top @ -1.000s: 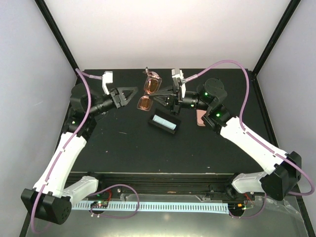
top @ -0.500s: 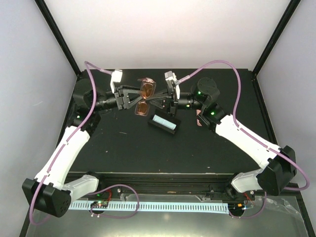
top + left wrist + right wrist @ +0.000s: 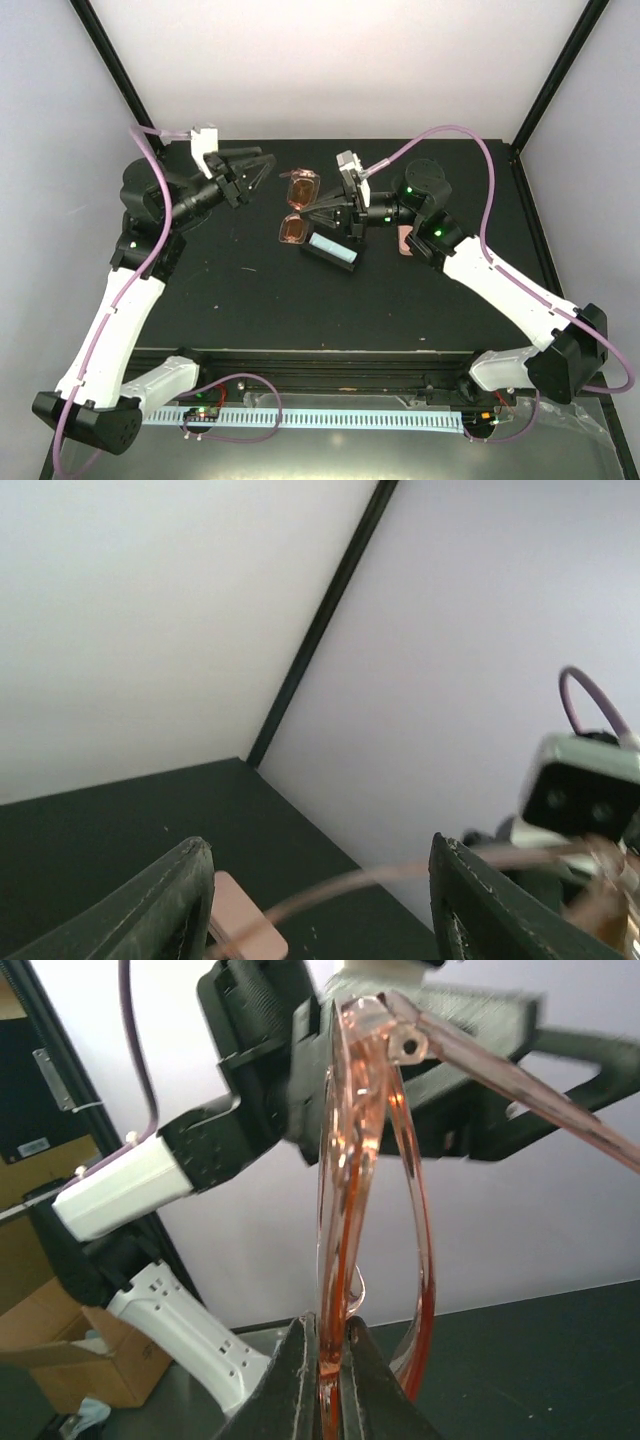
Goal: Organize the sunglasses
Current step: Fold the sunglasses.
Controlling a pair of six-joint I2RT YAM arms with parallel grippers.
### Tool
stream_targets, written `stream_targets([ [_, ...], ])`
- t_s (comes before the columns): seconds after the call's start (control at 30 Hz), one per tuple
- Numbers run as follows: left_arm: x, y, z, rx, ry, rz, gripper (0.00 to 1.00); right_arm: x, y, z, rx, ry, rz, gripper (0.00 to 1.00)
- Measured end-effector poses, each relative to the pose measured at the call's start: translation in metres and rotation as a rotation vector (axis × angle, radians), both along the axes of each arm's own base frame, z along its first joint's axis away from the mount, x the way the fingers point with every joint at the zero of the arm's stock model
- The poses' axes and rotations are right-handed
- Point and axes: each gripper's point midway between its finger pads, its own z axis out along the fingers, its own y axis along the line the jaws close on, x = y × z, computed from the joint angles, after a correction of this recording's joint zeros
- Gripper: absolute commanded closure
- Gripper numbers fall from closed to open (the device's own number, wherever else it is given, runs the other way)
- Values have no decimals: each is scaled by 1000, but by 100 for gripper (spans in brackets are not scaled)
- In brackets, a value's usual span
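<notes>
Next I need to fold in the temple that still sticks out, and only then tip my right gripper downward, lower the sunglasses point(image 3: 298, 207) onto the pale blue cloth point(image 3: 333, 248) and release them, since the open black case lies below that gripper.
The amber-brown sunglasses point(image 3: 298, 207) hang above the table's back middle, and my right gripper point(image 3: 318, 210) is shut on their frame. The right wrist view shows the jaws point(image 3: 328, 1360) pinching the rim edge-on, the sunglasses point(image 3: 340, 1160) standing upright with one temple swung out to the right. My left gripper point(image 3: 262, 168) is open to the left of the glasses and apart from them. In the left wrist view its fingers point(image 3: 190, 900) stand wide, and a blurred temple point(image 3: 350, 885) crosses the gap point(image 3: 320, 880) beyond them.
An open black case point(image 3: 318, 248) with a pale blue cloth point(image 3: 335, 249) inside lies just below the glasses. A pink case point(image 3: 402, 240) sits partly hidden behind the right arm and also shows low in the left wrist view point(image 3: 245, 930). Enclosure walls stand close at the back.
My left gripper has risen and opened wider. The right gripper has kept its hold and brought the glasses slightly nearer the black case.
</notes>
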Motion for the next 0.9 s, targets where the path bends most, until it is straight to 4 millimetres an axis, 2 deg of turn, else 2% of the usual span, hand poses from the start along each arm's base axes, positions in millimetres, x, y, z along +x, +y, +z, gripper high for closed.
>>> stream_targets([
  [0.1,15,0,5,3,0,24,40,-9,-3,-2,-9,-7,40,99],
  [0.17,27,-5,2,9,20,16,41,-14,-4,-3,-13,-13,62,99],
  [0.3,45,-23,-23,30,105,-83,48,-19,-5,-8,-32,-8,89,99],
  [0.37,45,-33,-35,40,140,-142,51,-18,-4,-11,-45,2,83,99],
  [0.43,37,-44,-41,48,151,-212,51,-14,-4,-13,-58,19,65,99],
  [0.53,14,-55,-39,56,110,-316,51,-7,-3,-10,-68,34,20,99],
  [0.63,-15,-57,-43,51,58,-408,50,1,-4,-7,-71,41,-39,99],
  [0.7,-26,-55,-46,47,23,-422,48,3,-5,-4,-75,46,-65,99],
  [0.8,-35,-50,-50,50,-1,-408,44,8,-9,2,-80,48,-114,99],
  [0.9,-33,-44,-47,60,-27,-336,44,12,-10,0,-100,52,-150,99],
])
